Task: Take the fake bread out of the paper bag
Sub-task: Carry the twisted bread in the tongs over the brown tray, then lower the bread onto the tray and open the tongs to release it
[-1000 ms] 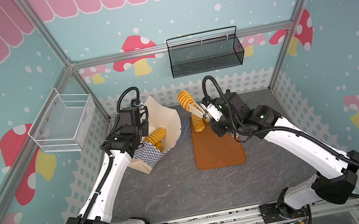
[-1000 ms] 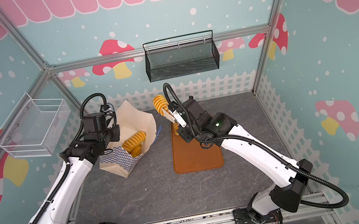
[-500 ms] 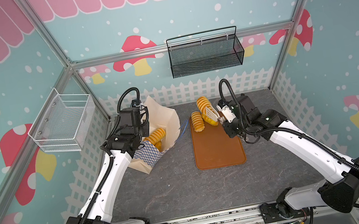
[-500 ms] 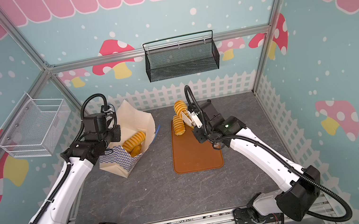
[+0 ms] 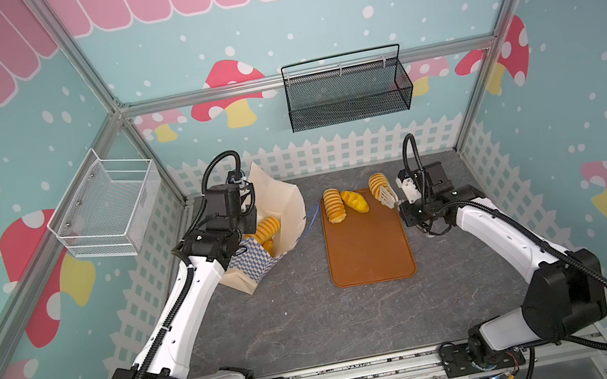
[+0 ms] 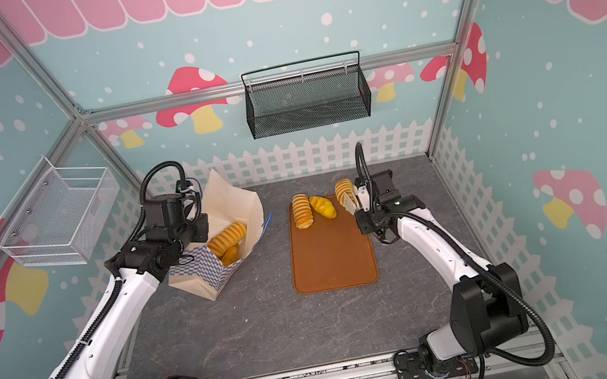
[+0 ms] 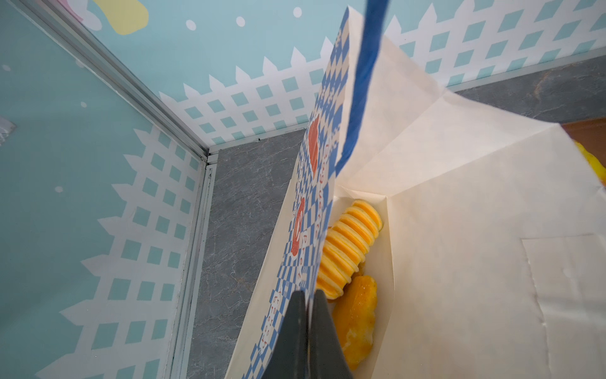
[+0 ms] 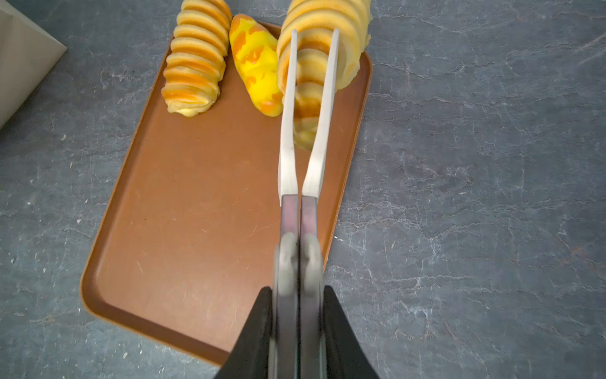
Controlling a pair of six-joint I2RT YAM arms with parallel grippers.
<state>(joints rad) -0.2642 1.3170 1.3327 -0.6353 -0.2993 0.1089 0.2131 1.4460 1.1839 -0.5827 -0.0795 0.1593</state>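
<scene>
The robot's right gripper will move down toward the tray's bare corner (image 5: 374, 203) (image 8: 344, 104) beside the smooth pastry and then open the metal tongs to release the loaf, since the pinched loaf still hangs above the tray.
The paper bag (image 5: 283, 207) (image 6: 231, 205) lies tilted at the back left, mouth open toward the middle. Inside it show a ridged fake bread loaf (image 5: 267, 228) (image 7: 347, 249) and a smoother pastry (image 7: 359, 315). My left gripper (image 7: 307, 295) is shut on the bag's checkered wall. My right gripper (image 8: 297, 292) is shut on metal tongs (image 8: 306, 131) (image 5: 388, 197). The tongs pinch a ridged loaf (image 8: 328, 49) (image 5: 378, 185) above the far right corner of the brown tray (image 5: 368, 255) (image 8: 196, 213). On the tray's far end lie a ridged loaf (image 5: 333, 205) and a smooth pastry (image 5: 354, 201).
A black wire basket (image 5: 346, 94) hangs on the back wall and a white wire basket (image 5: 107, 210) on the left wall. White picket-fence walls close in the grey table (image 5: 295, 318) on three sides.
My right arm has swung to the right with the tongs and the ridged loaf, from beside the bag to the tray's far right corner. The left arm and the bag have stayed put.
</scene>
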